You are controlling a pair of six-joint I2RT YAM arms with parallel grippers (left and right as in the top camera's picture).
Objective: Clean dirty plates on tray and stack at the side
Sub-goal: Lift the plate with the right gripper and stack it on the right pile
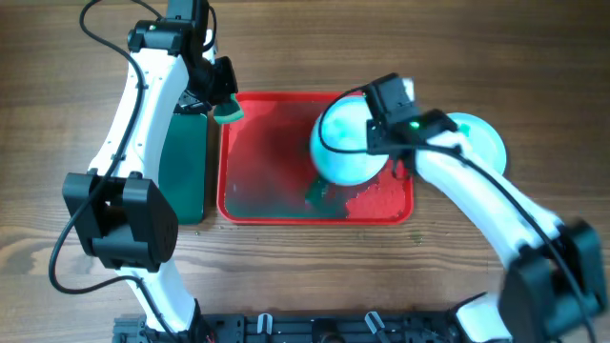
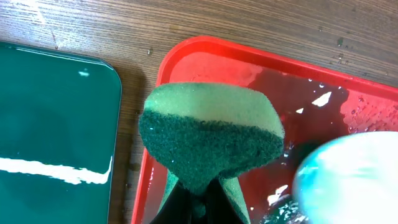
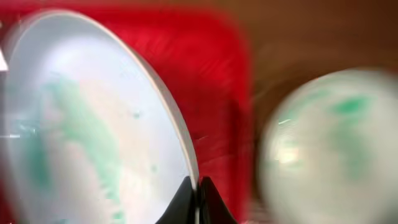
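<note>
The robot will carry the plate to the right in the overhead view with its right gripper and lower it onto the second plate, because that one is beside the tray.
My right gripper is shut on the rim of a pale turquoise-rimmed plate. It holds the plate tilted up over the right part of the red tray. The plate's face has green smears. A second plate, also with green smears, lies on the table right of the tray. My left gripper is shut on a green sponge above the tray's far left corner. The held plate's edge shows in the left wrist view. I see no third plate.
A dark green tray lies just left of the red tray. The red tray's floor is wet, with green smears near its front middle. The wooden table surrounds both trays.
</note>
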